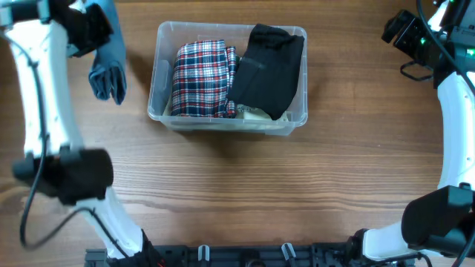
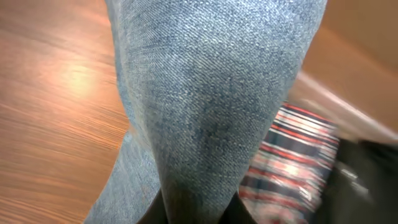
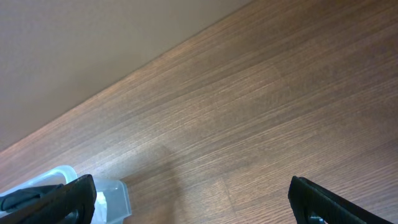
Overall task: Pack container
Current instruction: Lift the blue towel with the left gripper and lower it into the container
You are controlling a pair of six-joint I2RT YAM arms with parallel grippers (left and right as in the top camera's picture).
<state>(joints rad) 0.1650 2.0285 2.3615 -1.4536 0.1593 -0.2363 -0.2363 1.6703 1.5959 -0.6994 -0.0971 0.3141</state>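
Note:
Next, the left gripper brings the blue denim garment down onto the plaid garment (image 1: 203, 79) (image 2: 290, 165) at the container's near rim.
The clear plastic container (image 1: 165, 83) stands at the back middle of the table. In it lie a folded red, white and blue plaid garment (image 1: 200, 78) on the left and a folded black garment (image 1: 269, 68) on the right. My left gripper (image 1: 95, 30) is shut on a blue denim garment (image 1: 108, 65) and holds it in the air left of the container. In the left wrist view the denim (image 2: 211, 93) fills the frame, with the plaid garment (image 2: 292, 155) behind it. My right gripper (image 3: 193, 202) is open and empty, raised at the far right (image 1: 404, 33).
The wooden table (image 1: 237, 193) runs across the view. A corner of the container (image 3: 115, 193) shows at the lower left of the right wrist view. A white slip (image 1: 256, 113) lies under the black garment.

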